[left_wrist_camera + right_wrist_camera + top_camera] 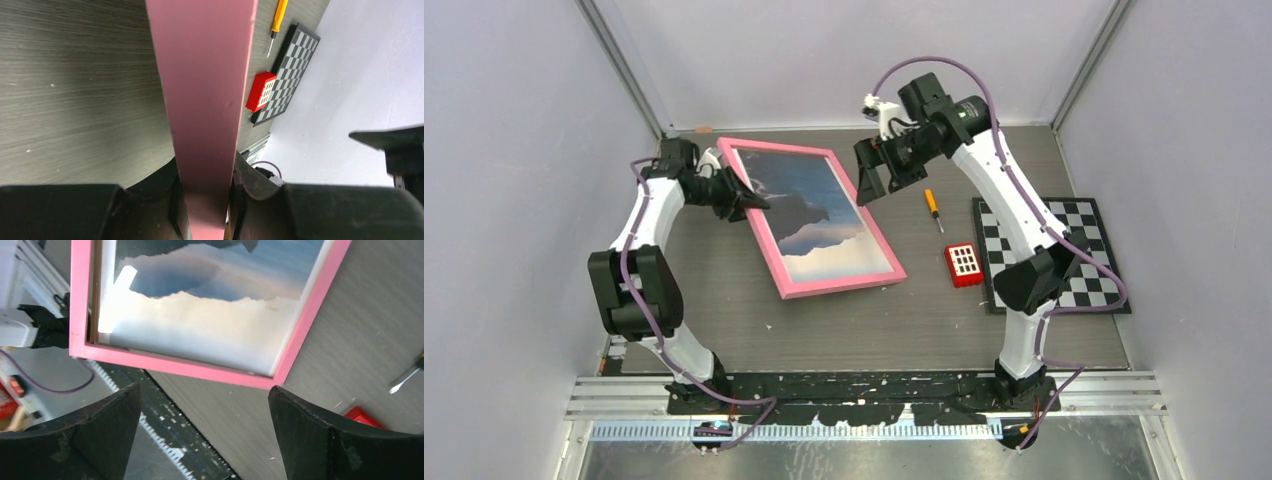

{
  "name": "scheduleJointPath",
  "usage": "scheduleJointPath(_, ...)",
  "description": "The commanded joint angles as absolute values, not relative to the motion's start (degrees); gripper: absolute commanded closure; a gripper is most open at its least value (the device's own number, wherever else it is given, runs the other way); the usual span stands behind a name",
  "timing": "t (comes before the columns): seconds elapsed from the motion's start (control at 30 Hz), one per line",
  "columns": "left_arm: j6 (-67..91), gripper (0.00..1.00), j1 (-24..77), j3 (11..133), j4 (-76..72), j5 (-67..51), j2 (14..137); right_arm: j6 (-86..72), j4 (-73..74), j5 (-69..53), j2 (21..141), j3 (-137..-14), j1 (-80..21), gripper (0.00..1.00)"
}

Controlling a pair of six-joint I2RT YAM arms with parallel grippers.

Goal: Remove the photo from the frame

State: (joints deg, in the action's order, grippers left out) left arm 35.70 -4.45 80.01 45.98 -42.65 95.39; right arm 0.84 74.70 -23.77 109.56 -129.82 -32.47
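Observation:
The frame's held edge is still lifted, so I need to lower my left gripper and draw it back next, laying that edge down before opening.
The pink frame (834,285) lies face up on the table's middle left, its left edge lifted. The seacoast photo (809,215) shows inside it, with blue water, dark mountains and pale sky. My left gripper (754,203) is shut on the frame's left edge; in the left wrist view the pink edge (205,90) runs between both fingers. My right gripper (871,182) is open and empty, hovering above the frame's far right edge. In the right wrist view the frame (170,361) and photo (200,325) lie beyond the spread fingers (320,440).
An orange-handled screwdriver (934,208) lies right of the frame. A red block with white squares (963,264) sits near it. A black-and-white checkerboard (1054,250) lies at the right under the right arm. A metal rail (874,392) runs along the near edge.

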Motion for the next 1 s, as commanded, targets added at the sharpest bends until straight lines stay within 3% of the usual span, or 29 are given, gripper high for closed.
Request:
scheduleJointPath(0.0,21.5,1.00,-7.3,78.0,46.9,-49.0,97.0,-2.5,74.0,-36.8,108.9,-125.7,-26.1,0.00)
scheduleJointPath(0.27,2.2,1.00,-10.4,76.8,54.6,-50.0,106.1,1.2,74.9,-40.0,110.8,-117.8,-22.3,0.01)
scheduleJointPath(0.7,1.4,1.00,-11.5,79.0,48.5,-41.2,115.7,2.7,70.0,-34.0,117.8,-110.4,-20.9,0.07)
scheduleJointPath(0.8,2.0,0.89,-11.5,80.2,47.1,-38.7,117.5,2.4,68.5,-32.6,119.4,-109.4,-20.6,0.07)
scheduleJointPath(0.97,3.2,0.56,-11.5,82.5,46.5,-35.4,118.9,2.2,66.1,-31.7,121.0,-108.1,-20.4,0.07)
